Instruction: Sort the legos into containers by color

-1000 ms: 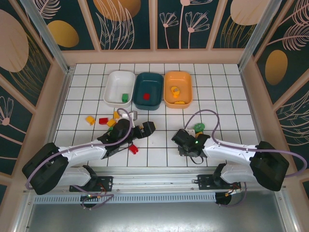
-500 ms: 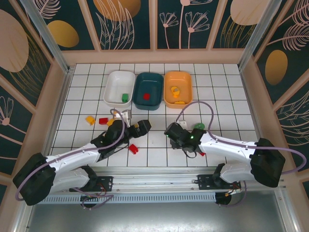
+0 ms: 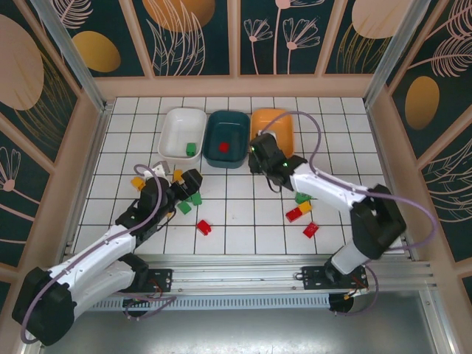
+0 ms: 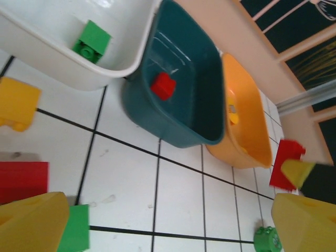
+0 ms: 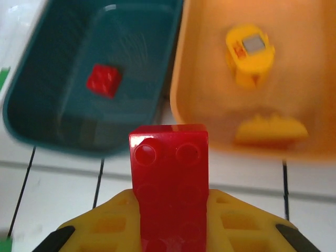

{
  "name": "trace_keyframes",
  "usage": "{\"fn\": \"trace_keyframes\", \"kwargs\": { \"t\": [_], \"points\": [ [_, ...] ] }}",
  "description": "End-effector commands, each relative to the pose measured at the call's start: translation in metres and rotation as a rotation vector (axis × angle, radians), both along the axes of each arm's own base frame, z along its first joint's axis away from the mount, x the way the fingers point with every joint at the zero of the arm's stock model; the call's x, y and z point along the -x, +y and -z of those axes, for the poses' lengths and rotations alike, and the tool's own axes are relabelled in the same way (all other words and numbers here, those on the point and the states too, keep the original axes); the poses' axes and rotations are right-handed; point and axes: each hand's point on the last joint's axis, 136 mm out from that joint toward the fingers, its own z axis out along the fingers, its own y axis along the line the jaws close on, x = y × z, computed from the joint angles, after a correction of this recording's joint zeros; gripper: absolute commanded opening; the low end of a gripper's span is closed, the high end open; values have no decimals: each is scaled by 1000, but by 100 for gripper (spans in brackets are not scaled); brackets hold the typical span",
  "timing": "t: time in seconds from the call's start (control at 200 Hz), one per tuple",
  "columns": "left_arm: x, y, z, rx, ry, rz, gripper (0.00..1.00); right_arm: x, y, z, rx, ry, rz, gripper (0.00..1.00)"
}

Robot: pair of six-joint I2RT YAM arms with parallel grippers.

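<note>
Next, my right gripper moves outward past the near rim of the teal container, over its teal bottom, and releases my lego. A red lego already lies in the teal container [image 3: 226, 140].
My right gripper [image 5: 169, 220] is shut on a red lego [image 5: 169, 178], which stands up between the yellow fingers. It hangs over the near rims where the dark teal container [image 5: 58, 105] and the orange container [image 5: 210, 121] meet. In the top view the right gripper [image 3: 257, 153] sits between the teal container [image 3: 226, 140] and the orange container [image 3: 279, 122]. The teal one holds a red lego [image 5: 103, 80], the orange one yellow pieces [image 5: 249, 52], and the white container [image 3: 177, 129] a green lego [image 3: 191, 149]. My left gripper [image 3: 190, 184] is open over the floor, nothing between its fingers [image 4: 31, 226].
Loose legos lie on the tiled floor: a yellow one [image 3: 138, 183] at the left, two green ones [image 3: 184, 207] by my left gripper, a red one [image 3: 204, 227] near the middle, and red [image 3: 295, 214], green [image 3: 302, 198] and red [image 3: 310, 229] at the right.
My right arm has swung from the near floor up to the containers, carrying the red lego. My left arm has drawn back to the left and stayed open.
</note>
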Motion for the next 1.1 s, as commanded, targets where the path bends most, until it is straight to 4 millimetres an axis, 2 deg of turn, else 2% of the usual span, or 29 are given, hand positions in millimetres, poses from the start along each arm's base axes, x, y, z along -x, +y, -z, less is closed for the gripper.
{"fn": "trace_keyframes", "kwargs": {
  "t": [0.0,0.09,0.195,0.47,0.591,0.696,0.876,0.971,1.091],
  "points": [
    [6,7,17,-22,68,14,99,-42,31,-6,3,-74,-79,9],
    [5,6,18,-13,79,25,99,-67,47,2,22,-72,-96,9],
    [6,4,19,-10,92,38,99,-86,66,12,45,-57,-123,9],
    [9,8,23,-24,112,22,99,-111,95,40,83,-19,-178,12],
    [9,9,24,-25,118,16,99,-120,101,52,110,5,-188,20],
    [9,8,23,-21,118,21,99,-123,103,59,122,27,-194,33],
    [9,6,20,-11,112,31,99,-123,107,49,106,21,-207,46],
    [9,4,17,-4,108,41,99,-123,109,33,95,1,-212,57],
    [9,1,13,6,103,54,99,-120,105,11,92,-31,-206,62]
  ]
}}
